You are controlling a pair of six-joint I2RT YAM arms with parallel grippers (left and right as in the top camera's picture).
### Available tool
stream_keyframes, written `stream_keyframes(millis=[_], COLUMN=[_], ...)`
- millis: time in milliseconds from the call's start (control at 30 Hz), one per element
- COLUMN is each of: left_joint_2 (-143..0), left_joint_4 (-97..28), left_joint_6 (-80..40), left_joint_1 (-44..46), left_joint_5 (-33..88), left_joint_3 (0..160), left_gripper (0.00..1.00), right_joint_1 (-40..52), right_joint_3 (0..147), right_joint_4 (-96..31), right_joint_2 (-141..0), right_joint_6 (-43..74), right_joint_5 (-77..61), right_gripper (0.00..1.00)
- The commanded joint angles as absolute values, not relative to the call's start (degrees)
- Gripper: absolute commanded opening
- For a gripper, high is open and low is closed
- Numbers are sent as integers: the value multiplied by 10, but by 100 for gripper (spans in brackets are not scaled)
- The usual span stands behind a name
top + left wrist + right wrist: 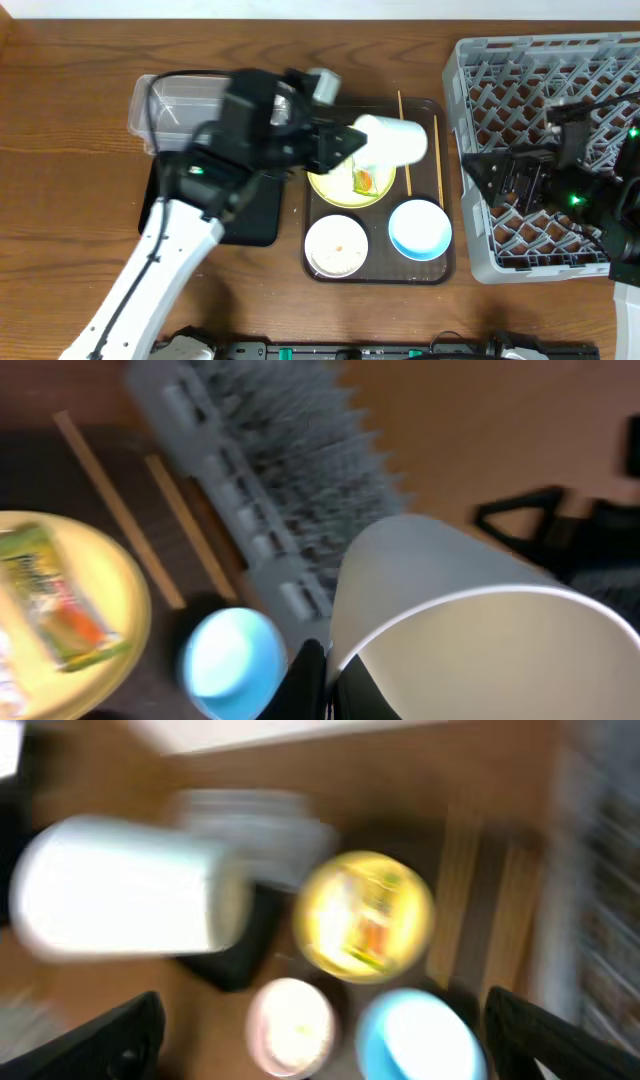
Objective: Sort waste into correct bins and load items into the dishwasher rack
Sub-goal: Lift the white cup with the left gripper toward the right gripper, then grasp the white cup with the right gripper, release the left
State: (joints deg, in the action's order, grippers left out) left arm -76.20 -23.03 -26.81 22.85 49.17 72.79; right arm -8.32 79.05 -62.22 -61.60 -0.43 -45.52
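I next need to move my right gripper from the rack [540,60] toward the small white cup, tilting level around the cup's free base, as my left gripper holds its rim.
My left gripper [345,142] is shut on the rim of the small white cup [393,140] and holds it on its side above the yellow-green plate [345,185]; in the left wrist view the fingers [325,682] pinch the cup [470,630]. The snack wrapper [363,181] lies on the plate. The small white bowl [336,245], the light-blue bowl [420,228] and two chopsticks [403,140] lie on the dark-brown tray [445,270]. My right gripper [478,170] is open and empty over the left edge of the grey dishwasher rack [540,60].
The clear tub [185,100] and the black tray [255,220] lie at the left, partly under my left arm. The right wrist view is blurred; it shows the cup [125,885], plate [368,915] and both bowls.
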Motion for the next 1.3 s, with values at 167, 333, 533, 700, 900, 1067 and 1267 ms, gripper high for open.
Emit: stream_keyframes(millis=[167,333,533,700,900,1067,1267], left_joint_2=[-758,-758,-758,-758,-758,-758,-758], left_joint_4=[-218,-215,-208,-192,-171,-170,-170], left_joint_6=[-288,-288,-288,-288,-288,-288,-288], left_joint_1=[159,159,159,159,159,159,159], left_joint_5=[812,843,851,851,850,844,844], left_joint_3=[734,734,734,734,734,734,734], left_gripper=[6,6,6,6,6,6,9], right_joint_1=[-17,50,107,118,119,121,121], right_joint_3=[799,799,799,799,799,799,799], right_joint_4=[-502,-451,-424,-425,-426,-426,-426], right_joint_2=[-642,-664,-692,-695,-695,-695,-694], right_joint_6=[-94,-67,-37,-37,-32,-32,-32], right_joint_5=[-783,-752,-729,-729,-730,-738,-739], right_gripper=[97,95,89,86,77,68,61])
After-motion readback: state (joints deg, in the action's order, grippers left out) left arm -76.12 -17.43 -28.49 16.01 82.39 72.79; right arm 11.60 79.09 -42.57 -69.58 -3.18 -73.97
